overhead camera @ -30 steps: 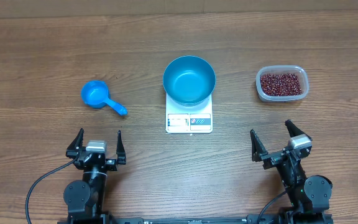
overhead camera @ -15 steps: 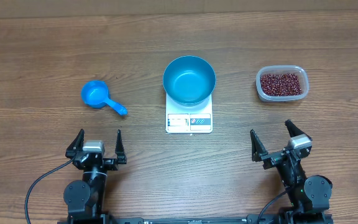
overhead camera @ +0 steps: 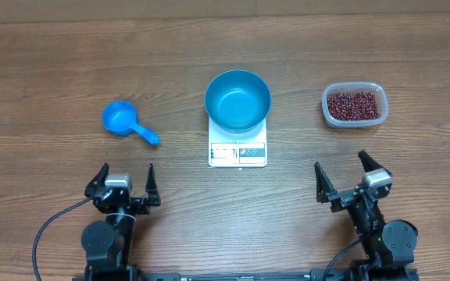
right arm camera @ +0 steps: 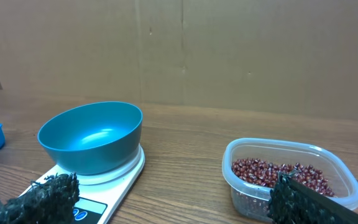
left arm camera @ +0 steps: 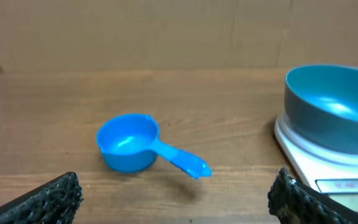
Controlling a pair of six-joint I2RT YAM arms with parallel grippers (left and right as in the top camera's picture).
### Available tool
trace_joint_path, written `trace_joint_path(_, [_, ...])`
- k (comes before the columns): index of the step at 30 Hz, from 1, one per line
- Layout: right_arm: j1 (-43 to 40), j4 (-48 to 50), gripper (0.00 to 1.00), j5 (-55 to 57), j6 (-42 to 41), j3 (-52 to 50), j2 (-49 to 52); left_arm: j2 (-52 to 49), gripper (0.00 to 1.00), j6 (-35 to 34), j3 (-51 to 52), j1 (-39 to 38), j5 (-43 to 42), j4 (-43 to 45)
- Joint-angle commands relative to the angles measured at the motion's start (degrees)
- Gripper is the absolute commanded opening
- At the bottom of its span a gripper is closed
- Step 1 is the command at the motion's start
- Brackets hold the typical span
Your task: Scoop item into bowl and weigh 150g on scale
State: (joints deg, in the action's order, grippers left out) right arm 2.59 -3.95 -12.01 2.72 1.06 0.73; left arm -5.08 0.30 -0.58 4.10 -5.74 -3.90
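I should next reach my left gripper outward, tilt it down and lower it onto the scoop's side away from the bowl [left arm camera: 102, 148], as the scoop lies outward of it.
The bright blue bowl [overhead camera: 237, 100] stands empty on the white scale [overhead camera: 237, 154] at the table's middle. Dark red-brown beans [overhead camera: 354, 105] fill a clear plastic tub [overhead camera: 328, 117] at the right. A small blue handled scoop [overhead camera: 119, 119] lies empty at the left. My left gripper [overhead camera: 126, 173] is open near the front edge, below the scoop and apart from it. My right gripper [overhead camera: 340, 168] is open too, below the tub. In the left wrist view the scoop [left arm camera: 129, 142] lies ahead between the wide-spread fingers [left arm camera: 61, 194]. The right wrist view shows bowl [right arm camera: 92, 137] and beans [right arm camera: 278, 174] ahead.
A brown cardboard wall [right arm camera: 229, 50] closes off the far edge of the wooden table [overhead camera: 69, 62]. Black cables [overhead camera: 49, 234] trail from the arm bases at the front.
The left gripper has shifted very slightly; the right arm and all objects stay as they were.
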Motion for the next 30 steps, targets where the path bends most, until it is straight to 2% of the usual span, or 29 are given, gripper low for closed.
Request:
trace_joint_path(1, [-0.42,0.28,1.0,0.42,-0.39,-0.61,-0.57,-3.43,1.0,-0.68,-3.63,-0.37,-0.26,-0.2])
trace_joint_path(7, [-0.42,0.28,1.0,0.42,-0.39,-0.61,-0.57,-12.68,1.0,-0.28,-10.25,-0.37,-0.26,-0.61])
trace_joint_path(14, [-0.42,0.26,1.0,0.42,-0.39,-0.61,-0.57,-30.23,1.0,-0.28,-22.93,-0.37,-2.93,-3.72])
trace_joint_path(21, [-0.42,0.28,1.0,0.42,-0.39,-0.61,-0.57,-48.83,1.0,-0.31,-40.13,-0.37,-4.85,-15.34])
trace_joint_path(30, [-0.42,0.26,1.0,0.42,-0.39,-0.61,-0.57,-72.13,1.0,-0.31,-67.19,-0.26,-9.84,-36.87])
